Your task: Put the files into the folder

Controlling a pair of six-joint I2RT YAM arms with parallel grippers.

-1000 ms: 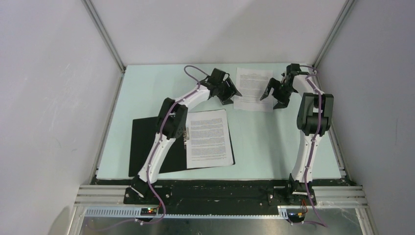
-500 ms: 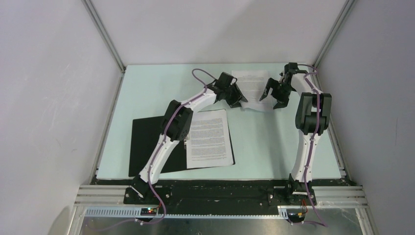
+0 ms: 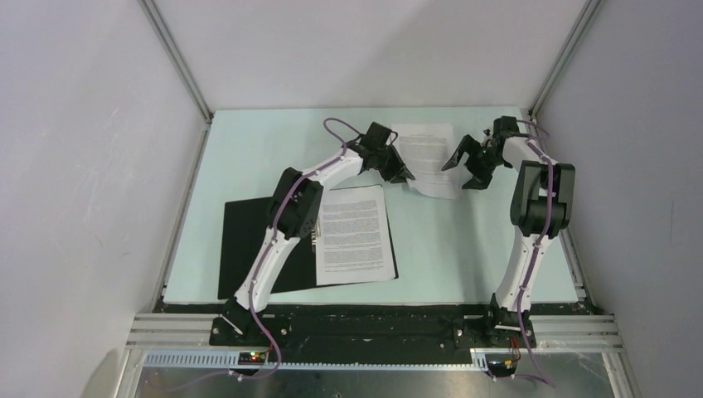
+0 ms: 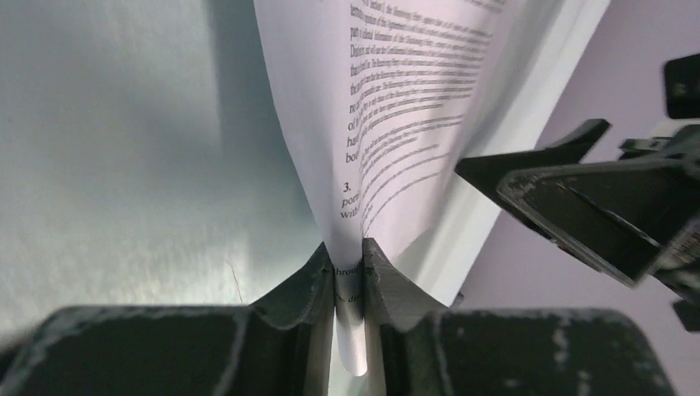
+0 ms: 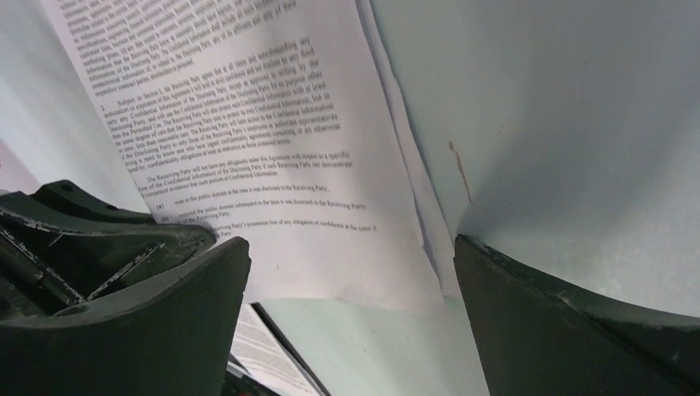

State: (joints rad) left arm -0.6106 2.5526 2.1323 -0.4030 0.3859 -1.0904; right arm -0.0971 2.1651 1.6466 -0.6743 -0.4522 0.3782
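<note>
My right gripper shifts to the left in the top view and back next, onto the second sheet's loose edge (image 3: 457, 177) (image 5: 429, 256) on that side, with it between its open fingers.
The folder (image 3: 249, 249) lies open at the near left of the table, black inside up. One printed sheet (image 3: 355, 235) lies on its right half. The second printed sheet (image 3: 427, 157) is at the back middle, its left edge lifted. My left gripper (image 3: 400, 172) is shut on that sheet's near left edge; in the left wrist view the paper (image 4: 396, 107) is pinched between the fingers and curls upward. My right gripper (image 3: 466, 170) is open beside the sheet's right edge, holding nothing; the sheet (image 5: 248, 132) shows between its fingers (image 5: 165, 322).
The light green table (image 3: 464, 249) is walled by grey panels at the back and both sides. Aluminium rails (image 3: 373, 327) run along the near edge by the arm bases. The two grippers are close together at the back.
My left gripper has closed on the back sheet's left edge and lifted it, skewing the sheet. My right gripper has shifted slightly right and stayed open.
</note>
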